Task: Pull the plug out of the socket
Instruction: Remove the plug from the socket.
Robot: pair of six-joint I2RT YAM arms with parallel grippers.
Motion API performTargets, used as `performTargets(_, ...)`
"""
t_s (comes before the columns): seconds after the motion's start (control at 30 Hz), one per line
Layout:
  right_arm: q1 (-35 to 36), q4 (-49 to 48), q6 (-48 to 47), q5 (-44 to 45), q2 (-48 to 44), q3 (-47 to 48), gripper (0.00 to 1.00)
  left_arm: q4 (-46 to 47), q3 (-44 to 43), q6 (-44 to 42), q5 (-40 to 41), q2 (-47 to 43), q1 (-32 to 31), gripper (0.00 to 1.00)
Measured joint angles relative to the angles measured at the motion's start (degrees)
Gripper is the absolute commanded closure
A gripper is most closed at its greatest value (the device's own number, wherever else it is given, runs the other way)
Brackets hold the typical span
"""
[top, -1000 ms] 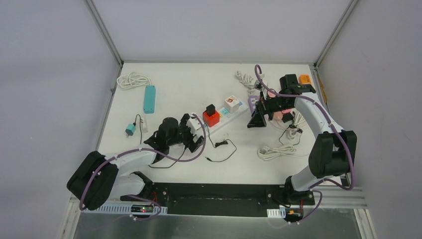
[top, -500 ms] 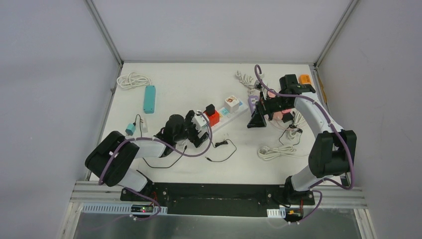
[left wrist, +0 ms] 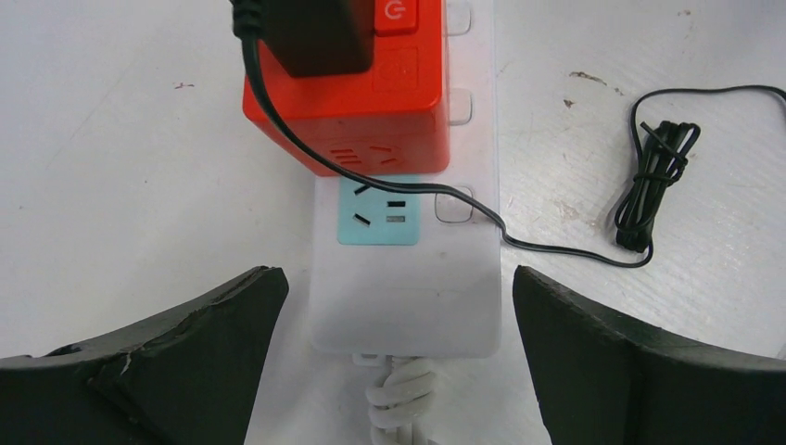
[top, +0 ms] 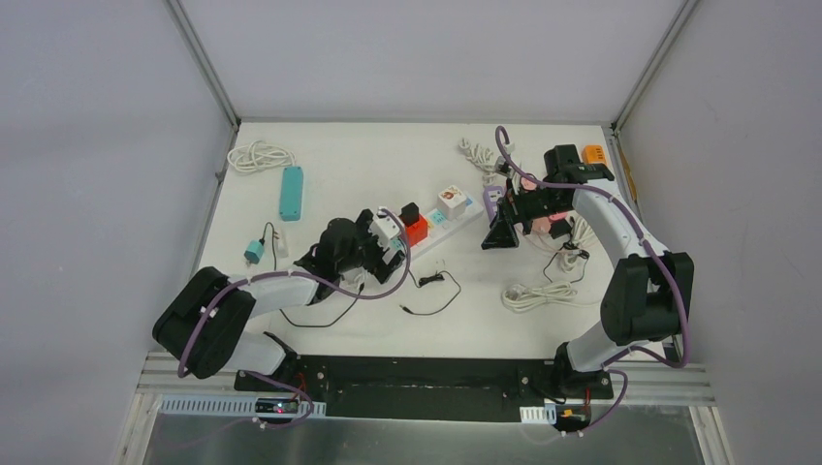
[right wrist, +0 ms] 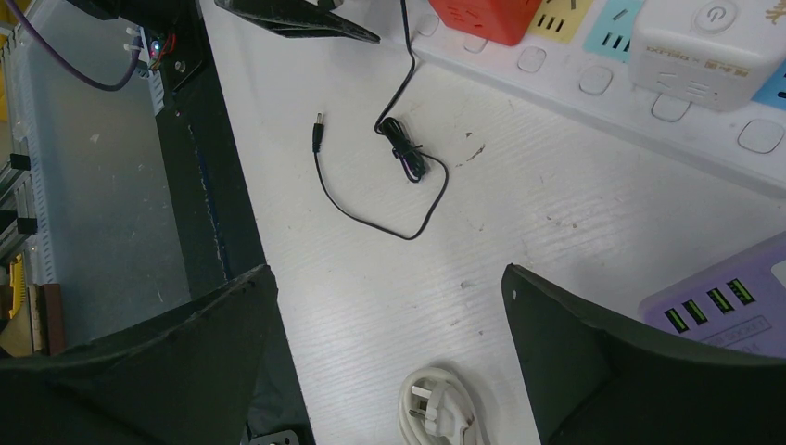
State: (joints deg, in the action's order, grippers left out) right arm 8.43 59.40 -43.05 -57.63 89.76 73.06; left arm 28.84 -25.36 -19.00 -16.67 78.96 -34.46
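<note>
The white cube adapter [top: 452,201] [right wrist: 712,51] lies outward of the right gripper and to the gripper's left in the top view, so the gripper should next bring its open fingers to either side of the adapter.
A black plug [left wrist: 315,37] sits in the top of a red cube adapter [left wrist: 348,111], which stands on a white power strip [left wrist: 408,269]. Its thin black lead [left wrist: 649,167] trails off to the right. My left gripper [left wrist: 399,306] is open, one finger on each side of the strip's cabled end and clear of it, short of the red cube. From above, the left gripper [top: 386,235] is at the strip's near-left end, beside the red cube [top: 417,232] and black plug [top: 410,212]. My right gripper [top: 499,231] hangs open past the strip's right end, holding nothing.
A white cube adapter [top: 450,201] sits further along the strip. A purple strip [right wrist: 723,306] and a coiled white cord with plug [right wrist: 440,408] lie near the right gripper. A teal strip [top: 291,192], a white cable coil [top: 260,155] and a small teal adapter [top: 254,252] lie at the left.
My left arm has moved forward and slightly down to the strip's near end, and its jaws now straddle that end, a little wider. The right arm has not moved.
</note>
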Motion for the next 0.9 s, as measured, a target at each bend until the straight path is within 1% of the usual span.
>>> performTargets(0.17,0.0,0.0,0.0,0.2,0.0,0.0,0.05,-3.2,-2.1,1.3,0.3,-0.2,0.0,0.01)
performTargets(0.4,0.0,0.0,-0.2,0.2,0.0,0.0,0.05,-4.6,-3.5,2.1,0.3,5.7,0.0,0.01)
performTargets(0.47,0.0,0.0,-0.2,0.2,0.0,0.0,0.05,-5.1,-3.5,2.3,0.3,6.3,0.0,0.03)
performTargets(0.53,0.0,0.0,-0.2,0.2,0.0,0.0,0.05,-5.0,-3.5,2.3,0.3,6.3,-0.1,0.06)
performTargets(0.67,0.0,0.0,-0.2,0.2,0.2,0.0,0.05,-3.5,-3.5,2.7,0.4,7.2,-0.2,0.19)
performTargets(0.7,0.0,0.0,-0.2,0.2,0.3,0.0,0.05,-3.2,-3.5,2.8,0.9,7.3,-0.4,0.24)
performTargets(0.73,0.0,0.0,-0.2,0.2,0.4,0.0,0.05,-3.1,-3.5,3.0,1.2,7.3,-0.5,0.35)
performTargets(0.77,0.0,0.0,-0.1,0.2,0.5,0.0,0.05,-3.0,-3.5,3.1,1.3,7.3,-0.8,0.41)
performTargets(0.83,0.0,-0.1,0.2,0.3,0.8,0.0,0.05,-2.8,-3.5,3.2,1.5,7.4,-1.0,0.52)
performTargets(0.9,0.0,-0.9,1.4,1.0,1.0,0.0,0.05,-2.4,-3.5,3.6,1.6,7.8,-1.2,0.6)
